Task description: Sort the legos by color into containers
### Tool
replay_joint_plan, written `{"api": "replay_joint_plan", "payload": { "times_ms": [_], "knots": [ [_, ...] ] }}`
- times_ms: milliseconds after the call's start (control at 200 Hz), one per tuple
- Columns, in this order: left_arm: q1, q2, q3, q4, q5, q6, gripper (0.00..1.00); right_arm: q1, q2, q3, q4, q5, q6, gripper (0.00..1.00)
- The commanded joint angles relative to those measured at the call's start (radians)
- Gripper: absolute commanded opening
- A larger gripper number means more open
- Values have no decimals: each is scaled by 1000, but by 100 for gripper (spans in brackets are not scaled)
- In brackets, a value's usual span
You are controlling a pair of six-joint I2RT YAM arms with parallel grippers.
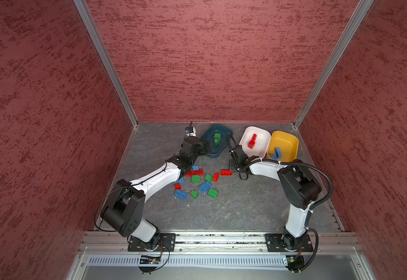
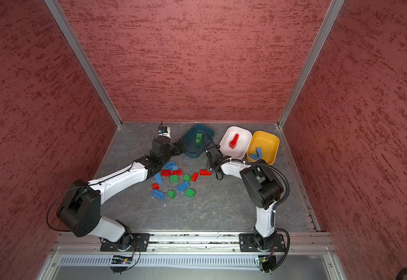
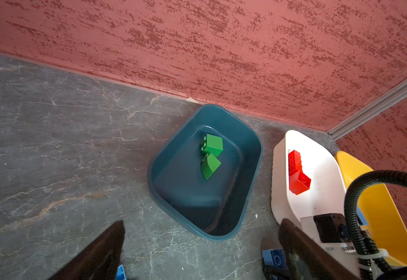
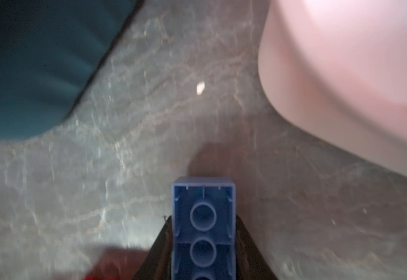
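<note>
My right gripper lifts the blue brick up next, moves past the white tub and over the yellow tub (image 1: pixel 291 143) and releases it, since blue legos lie inside there.
Three containers stand at the back: a dark teal tub (image 1: pixel 224 132) with two green legos (image 1: pixel 217 139), a white tub (image 1: pixel 263 135) with red legos (image 1: pixel 252 141), and a yellow tub (image 1: pixel 291 143) with blue legos (image 1: pixel 276 153). Loose red, green and blue legos (image 1: pixel 198 180) lie mid-floor. My left gripper (image 3: pixel 202 224) is open and empty at the teal tub's near rim (image 3: pixel 212 238). My right gripper (image 4: pixel 203 218) is shut on a blue brick (image 4: pixel 203 194), hollow side toward the camera. It hangs low over the floor between the teal and white tubs.
Red textured walls close in the back and both sides. The tubs sit close together along the back wall. The left forearm (image 1: pixel 158 178) reaches over the left edge of the lego pile. A red brick (image 1: pixel 226 172) lies just beside my right gripper (image 1: pixel 232 167).
</note>
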State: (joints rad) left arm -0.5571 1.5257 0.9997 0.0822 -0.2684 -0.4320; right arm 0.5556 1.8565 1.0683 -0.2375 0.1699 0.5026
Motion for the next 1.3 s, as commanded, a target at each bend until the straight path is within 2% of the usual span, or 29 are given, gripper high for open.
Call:
{"api": "replay_joint_plan", "payload": {
  "times_ms": [0, 75, 316, 446, 616, 847, 1022, 1127, 1297],
  "knots": [
    [-20, 25, 47, -21, -9, 23, 99, 6, -123, -80, 69, -62, -64, 22],
    [-27, 43, 68, -34, -10, 30, 99, 4, -199, -140, 99, -84, -72, 20],
    [-38, 96, 125, -36, 97, 41, 99, -66, -451, -288, 206, -161, -32, 15],
    [-40, 107, 128, -5, 133, 45, 99, -147, -554, -335, 240, -174, -2, 15],
    [-41, 113, 133, 15, 173, 49, 99, -304, -621, -387, 297, -289, 74, 14],
    [-41, 103, 110, 48, 217, 52, 99, -538, -579, -421, 326, -340, 144, 13],
    [-43, 100, 103, 24, 229, 50, 99, -667, -479, -357, 306, -345, 53, 14],
    [-42, 94, 101, -22, 224, 44, 99, -721, -379, -281, 296, -381, 43, 15],
    [-47, 66, 61, -69, 236, 31, 99, -739, -234, -129, 262, -327, -5, 16]
  ]
}}
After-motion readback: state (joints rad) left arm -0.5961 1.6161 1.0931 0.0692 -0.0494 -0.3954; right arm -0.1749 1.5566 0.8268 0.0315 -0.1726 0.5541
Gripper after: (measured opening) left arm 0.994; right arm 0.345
